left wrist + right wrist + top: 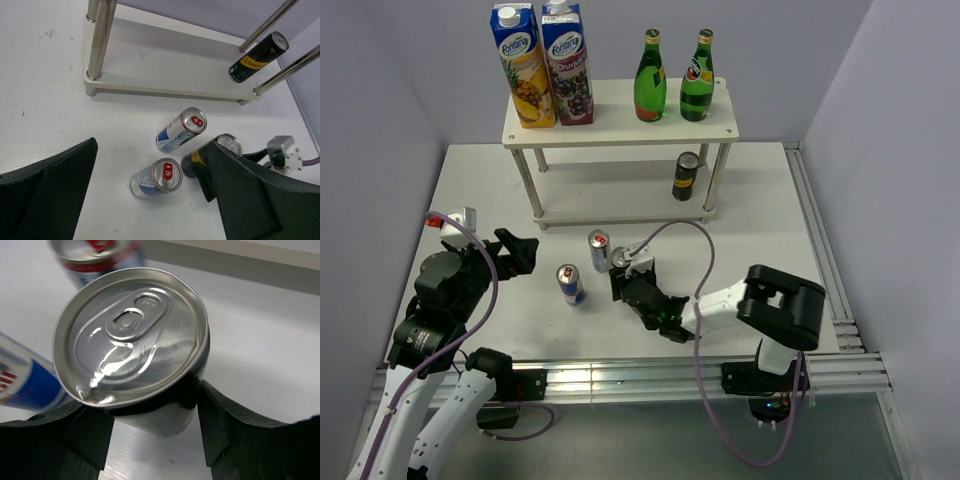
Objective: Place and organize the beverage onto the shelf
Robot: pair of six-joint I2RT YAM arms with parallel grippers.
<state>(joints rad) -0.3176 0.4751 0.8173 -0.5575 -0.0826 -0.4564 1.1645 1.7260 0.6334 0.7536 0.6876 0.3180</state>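
Observation:
My right gripper should next carry the black can up and outward onto the free space beside the matching black-and-yellow can, which stands on the lower board.
A black can with a silver top (131, 336) is held above the table in front of the shelf (620, 112), and my right gripper (152, 432) is shut on its body, one finger on each side. From above, this black can (620, 258) sits at the tip of the right gripper (623, 278). Two blue-and-silver cans (599, 250) (570, 284) stand just left of it. My left gripper (515, 250) hovers open to their left, holding nothing. In the left wrist view, the left gripper (150, 200) frames the nearer blue-and-silver can (156, 178).
On the shelf's top board stand two juice cartons (525, 65) (567, 62) and two green bottles (650, 90) (697, 90). A black-and-yellow can (686, 176) stands on the lower board at the right. Walls close in both sides of the table.

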